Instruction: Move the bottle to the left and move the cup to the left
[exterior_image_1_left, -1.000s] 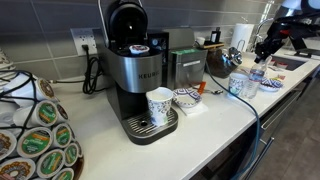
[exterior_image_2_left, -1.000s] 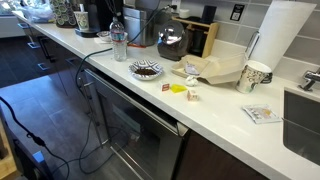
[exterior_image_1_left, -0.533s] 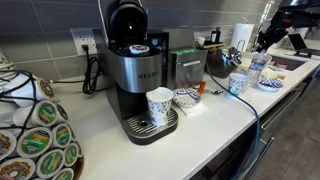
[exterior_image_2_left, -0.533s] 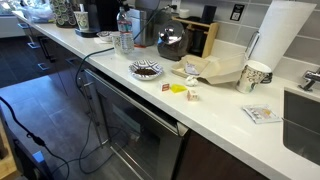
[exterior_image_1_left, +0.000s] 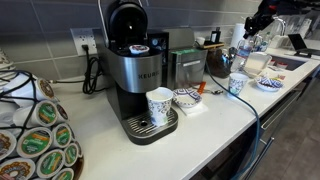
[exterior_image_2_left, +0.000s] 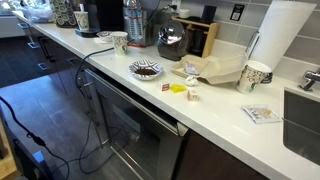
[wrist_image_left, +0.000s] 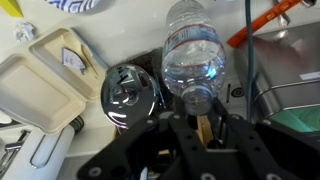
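Note:
My gripper carries the bottle (exterior_image_1_left: 246, 46) outward and down into the gap between the shiny kettle and the metal box next, since it hangs above the counter.
The clear bluish bottle (exterior_image_1_left: 246, 46) hangs in the air above the counter, held by my gripper (exterior_image_1_left: 254, 28). In the wrist view the bottle (wrist_image_left: 193, 55) points away from the jaws (wrist_image_left: 203, 112), which are shut on its cap end. It also shows lifted in an exterior view (exterior_image_2_left: 133, 16); the gripper itself is out of frame there. A white paper cup with a blue pattern (exterior_image_1_left: 237, 85) stands on the counter just below the bottle and shows in an exterior view (exterior_image_2_left: 120, 42). A near-identical cup (exterior_image_1_left: 159, 105) sits on the coffee machine's tray.
A coffee machine (exterior_image_1_left: 135, 70), a blue-patterned bowl (exterior_image_1_left: 186, 98), a blue plate (exterior_image_1_left: 268, 83), a jar with a shiny lid (wrist_image_left: 130, 92) and a takeaway box (wrist_image_left: 45, 80) are near. A bowl (exterior_image_2_left: 146, 69), a paper-towel roll (exterior_image_2_left: 278, 35) and another cup (exterior_image_2_left: 256, 76) stand on the counter.
The bottle has been lifted off the counter beside the cup. The gripper has risen with it and shifted somewhat left in an exterior view. The cups have not moved.

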